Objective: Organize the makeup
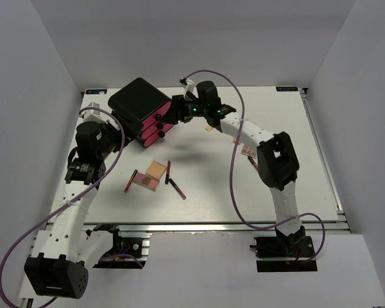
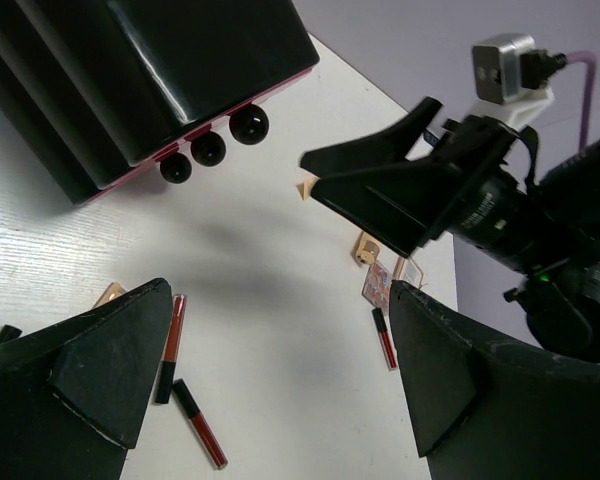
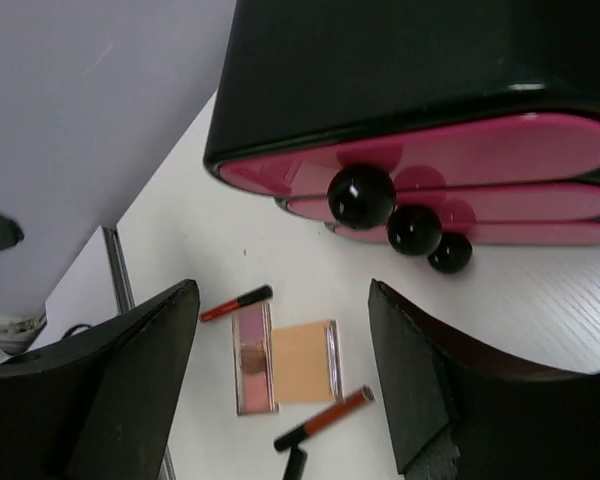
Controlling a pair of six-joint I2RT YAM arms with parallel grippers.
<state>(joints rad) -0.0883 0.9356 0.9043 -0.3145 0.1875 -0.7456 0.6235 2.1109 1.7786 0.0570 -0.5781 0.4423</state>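
The red part of the lip gloss tube (image 1: 128, 184) beside the pink-brown palette lies below my left gripper, nearer my base, so I will next move down and back onto it.
A tan compact (image 1: 156, 169) and a pink-brown palette (image 1: 145, 182) lie mid-table with three dark-and-red lip gloss tubes around them. They also show in the right wrist view: compact (image 3: 302, 361), palette (image 3: 252, 360), lip gloss tubes. A second palette (image 1: 247, 151) and a lip gloss tube lie by the right arm. My right gripper (image 1: 165, 120) (image 3: 283, 300) is open and empty, just in front of the drawer knobs (image 3: 361, 195). My left gripper (image 1: 115, 142) (image 2: 278, 295) is open and empty, raised above the table left of the makeup.
The big black box with pink drawers (image 1: 141, 106) stands at the back left, all three drawers shut. A small beige item (image 1: 208, 128) lies near the right gripper. Grey walls stand on both sides. A purple cable loops over the right arm.
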